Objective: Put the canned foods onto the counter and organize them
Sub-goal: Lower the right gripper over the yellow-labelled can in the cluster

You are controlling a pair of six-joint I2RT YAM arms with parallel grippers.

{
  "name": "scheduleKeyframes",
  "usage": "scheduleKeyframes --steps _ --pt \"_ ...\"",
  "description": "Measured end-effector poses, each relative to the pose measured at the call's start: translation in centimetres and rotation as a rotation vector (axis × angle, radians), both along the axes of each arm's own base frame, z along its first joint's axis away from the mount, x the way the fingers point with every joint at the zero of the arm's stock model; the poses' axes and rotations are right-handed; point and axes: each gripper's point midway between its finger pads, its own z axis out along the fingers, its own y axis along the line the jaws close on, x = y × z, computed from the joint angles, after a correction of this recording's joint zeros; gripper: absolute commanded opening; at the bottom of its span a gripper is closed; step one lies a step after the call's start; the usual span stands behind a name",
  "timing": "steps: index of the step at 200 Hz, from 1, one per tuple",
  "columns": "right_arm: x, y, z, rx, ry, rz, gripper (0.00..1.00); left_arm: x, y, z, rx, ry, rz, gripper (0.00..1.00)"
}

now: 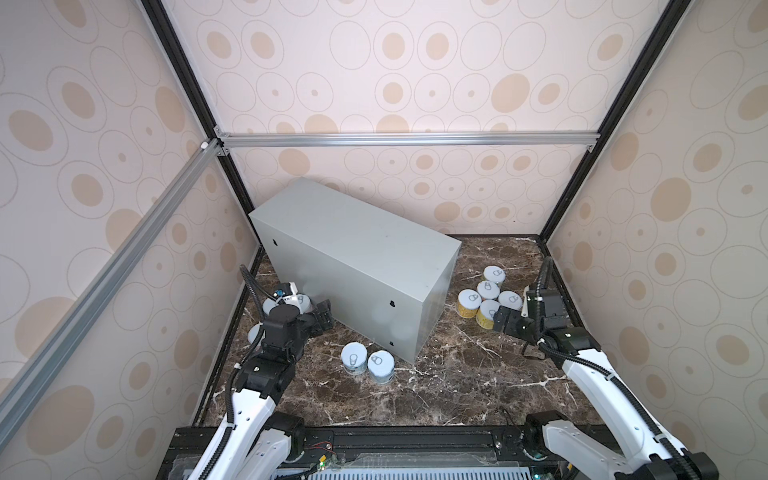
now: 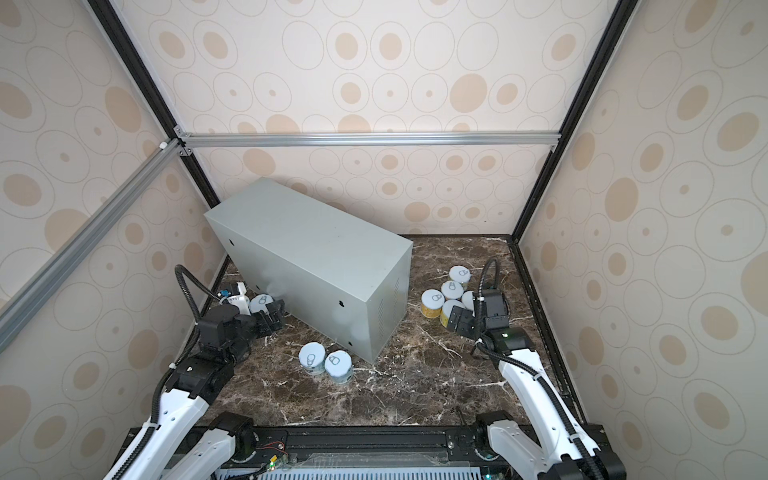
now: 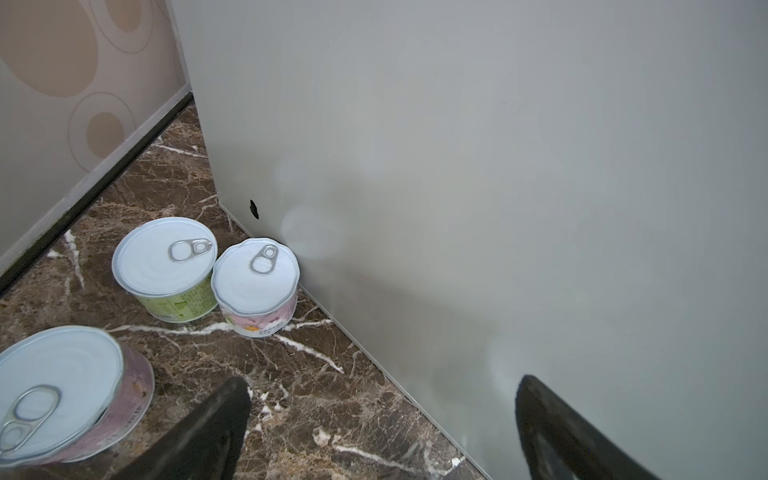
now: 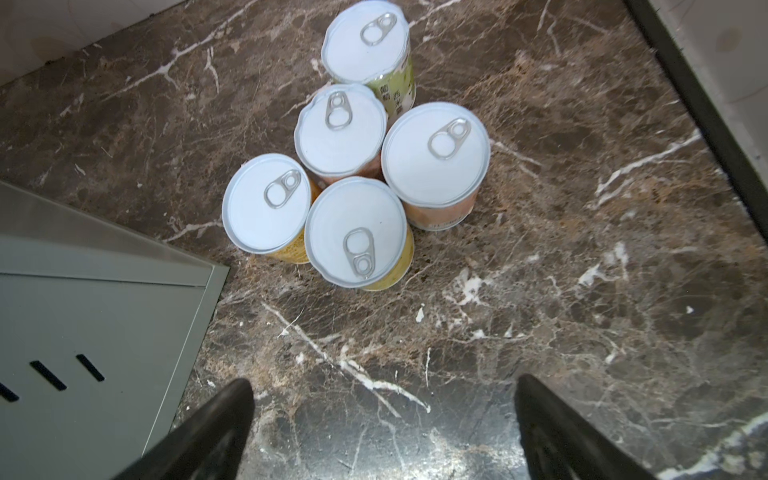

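I should next lower my right gripper outward onto the nearest yellow can in the cluster, because that can is below and outward of the gripper's open fingers.
The counter (image 1: 353, 266) (image 2: 307, 266) is a big grey box set at an angle at the back left. All the canned foods I see stand upright on the marble floor. Several cluster to the right of the counter (image 1: 488, 291) (image 4: 357, 230), and two more stand in front of it (image 1: 354, 358) (image 1: 381, 365). At its left end are a green can (image 3: 164, 257), a pink can (image 3: 255, 278) and a nearer pink can (image 3: 62, 386). My left gripper (image 1: 324, 318) (image 3: 382, 399) is open and empty against the counter's side wall (image 3: 498, 166). My right gripper (image 1: 505, 320) (image 4: 382, 399) is open and empty just short of the cluster.
Patterned walls close the cell on three sides, with a black floor strip (image 4: 702, 104) close to the right cluster. Aluminium rails (image 1: 395, 139) cross above. A black base rail (image 1: 395, 440) runs along the front edge of the marble floor (image 1: 457, 374).
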Motion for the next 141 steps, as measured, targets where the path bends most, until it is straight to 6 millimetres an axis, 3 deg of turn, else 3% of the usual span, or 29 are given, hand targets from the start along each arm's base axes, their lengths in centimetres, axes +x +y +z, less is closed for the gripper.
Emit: scheduleKeyframes --steps 38,85,141 --pt "0.1 0.5 -3.7 0.009 0.1 -0.008 0.96 -0.1 -0.1 -1.6 0.007 0.051 -0.002 0.99" --pt "1.4 0.8 -6.5 -0.003 0.164 -0.018 0.96 0.0 -0.3 -2.9 0.01 0.089 -0.015 0.99" --pt "4.5 1.3 -7.9 -0.017 0.195 -0.016 0.96 0.6 -0.7 -2.8 0.002 0.075 -0.025 0.99"
